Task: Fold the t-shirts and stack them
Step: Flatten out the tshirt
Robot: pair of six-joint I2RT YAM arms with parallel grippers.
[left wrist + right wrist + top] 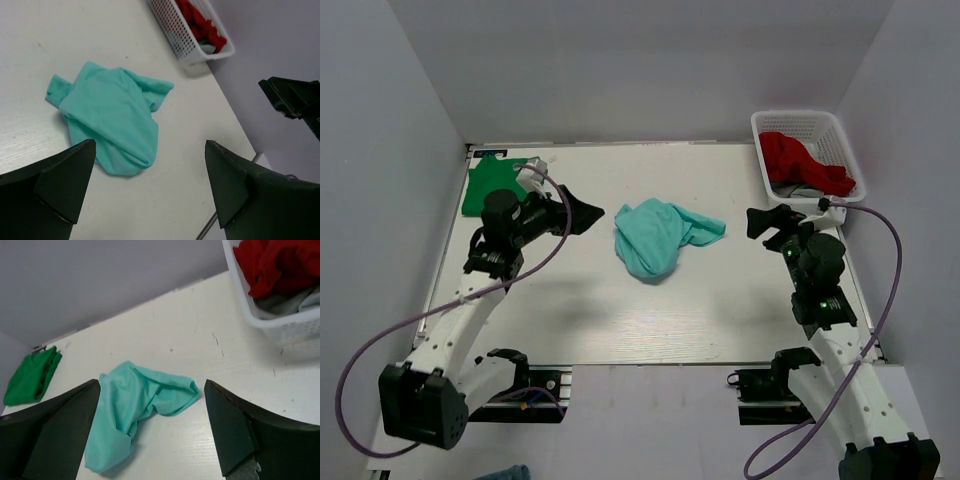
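Note:
Next I need to lower my left gripper to the right in the top view onto the teal t-shirt's closest corner [621,226] [64,106], which lies below on that side, since the t-shirt is still bunched up and has to be flattened out.
A crumpled teal t-shirt [660,236] lies in the middle of the table; it also shows in the left wrist view [110,115] and the right wrist view [140,410]. A folded green t-shirt [488,182] lies at the far left, also seen in the right wrist view [30,377]. A red t-shirt [805,160] lies in the white basket [845,140]. My left gripper [582,212] is open and empty, left of the teal shirt. My right gripper [772,222] is open and empty, right of it.
The basket stands at the far right corner, with some grey cloth [290,302] under the red shirt. Grey walls enclose the table on the left, back and right.

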